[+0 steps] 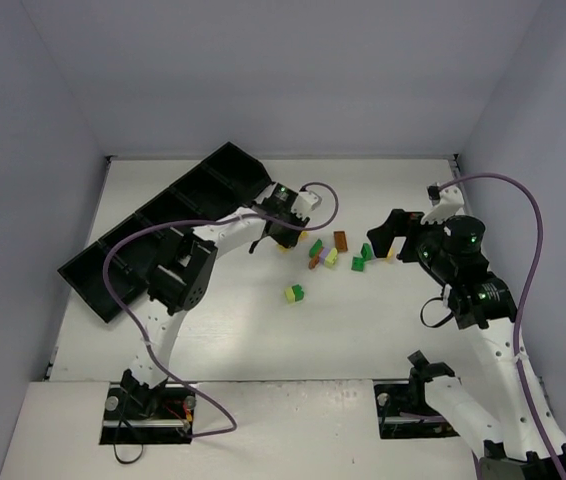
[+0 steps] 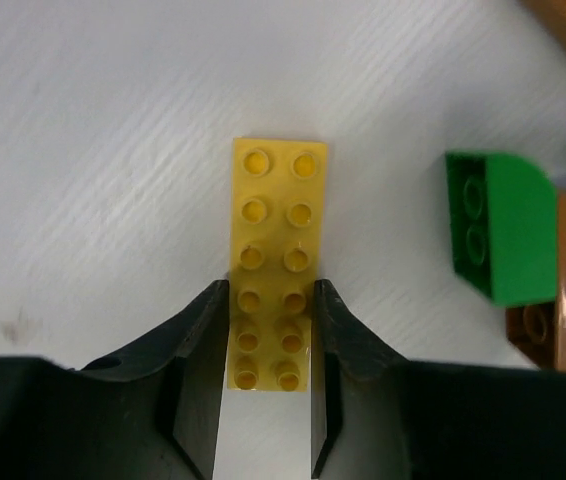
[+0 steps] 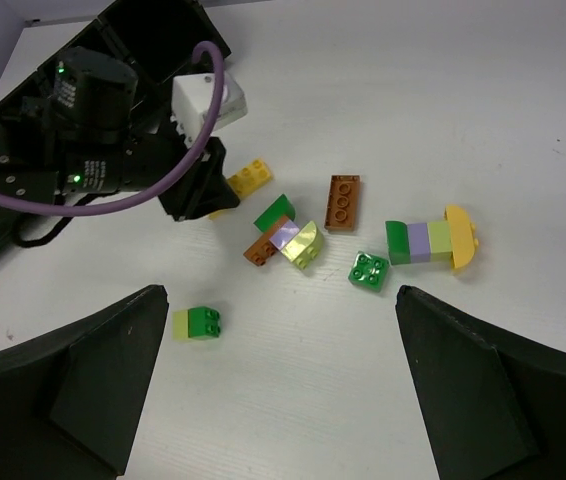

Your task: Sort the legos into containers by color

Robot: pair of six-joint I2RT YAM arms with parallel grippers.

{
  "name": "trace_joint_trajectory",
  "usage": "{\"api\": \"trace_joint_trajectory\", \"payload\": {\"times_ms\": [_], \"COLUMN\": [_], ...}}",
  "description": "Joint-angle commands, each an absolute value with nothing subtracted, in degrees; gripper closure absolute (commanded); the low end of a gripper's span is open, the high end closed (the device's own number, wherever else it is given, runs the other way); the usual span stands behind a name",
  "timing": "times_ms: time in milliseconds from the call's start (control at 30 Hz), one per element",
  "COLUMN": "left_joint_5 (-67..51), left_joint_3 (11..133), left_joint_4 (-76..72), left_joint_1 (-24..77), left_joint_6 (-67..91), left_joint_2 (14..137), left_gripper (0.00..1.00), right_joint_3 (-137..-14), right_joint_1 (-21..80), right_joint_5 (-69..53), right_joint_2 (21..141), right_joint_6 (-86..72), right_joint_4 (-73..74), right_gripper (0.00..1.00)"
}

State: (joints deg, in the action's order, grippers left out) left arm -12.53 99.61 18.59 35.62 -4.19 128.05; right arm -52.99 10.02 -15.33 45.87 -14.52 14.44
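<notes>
The left gripper rises next and moves to the left in the top view. It releases the yellow lego over the tray's near end section, since that section stands empty.
My left gripper is low on the table, jaws closed against both long sides of a long yellow lego. It also shows in the top view and the brick in the right wrist view. A green lego on a brown one lies just right of it. My right gripper is wide open and empty above the loose legos, seen in the top view. The black tray of containers runs diagonally at the far left; its compartments look empty.
Loose on the table: a brown flat lego, a green square one, a green-purple-lime-yellow stack, a purple-lime piece, and a green-lime pair nearer me. Grey walls close in the table.
</notes>
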Motion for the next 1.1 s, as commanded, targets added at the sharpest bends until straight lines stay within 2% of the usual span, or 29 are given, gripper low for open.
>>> {"api": "trace_joint_trajectory", "payload": {"times_ms": [0,233,367,533,700,833,933,1067], "left_joint_5": [-5.5,14.1,21.3,29.0,32.2,30.2,28.3,26.6], "left_joint_3": [93.3,82.2,75.9,65.4,59.5,55.5,54.0,52.1], "left_joint_4": [13.0,14.8,20.9,27.8,31.5,32.3,31.6,29.7], "left_joint_1": [35.4,32.5,25.6,17.5,8.0,-0.1,-7.1,-11.5], "left_joint_6": [1.3,15.1,27.4,34.4,38.1,40.8,41.7,41.8], "left_joint_2": [116.3,97.6,85.3,74.5,67.9,65.4,66.1,68.3], "left_gripper": [1.00,1.00,1.00,1.00,1.00,1.00,1.00,1.00], "right_joint_3": [-54.4,-56.2,-57.1,-57.7,-57.8,-57.7,-57.4,-57.2], "right_joint_1": [10.1,10.1,10.4,11.9,13.2,15.1,15.7,15.8], "right_joint_5": [-16.1,-17.0,-16.5,-16.4,-17.1,-17.6,-17.8,-17.8], "right_joint_2": [46.2,48.9,50.0,51.6,51.7,51.3,51.1,50.4], "right_joint_6": [-13.2,-13.1,-13.7,-14.8,-16.0,-16.3,-16.4,-16.4], "right_joint_4": [11.9,12.9,13.2,13.3,13.4,13.4,13.4,13.9], "right_gripper": [0.06,0.07,0.08,0.08,0.08,0.08,0.07,0.07]}}
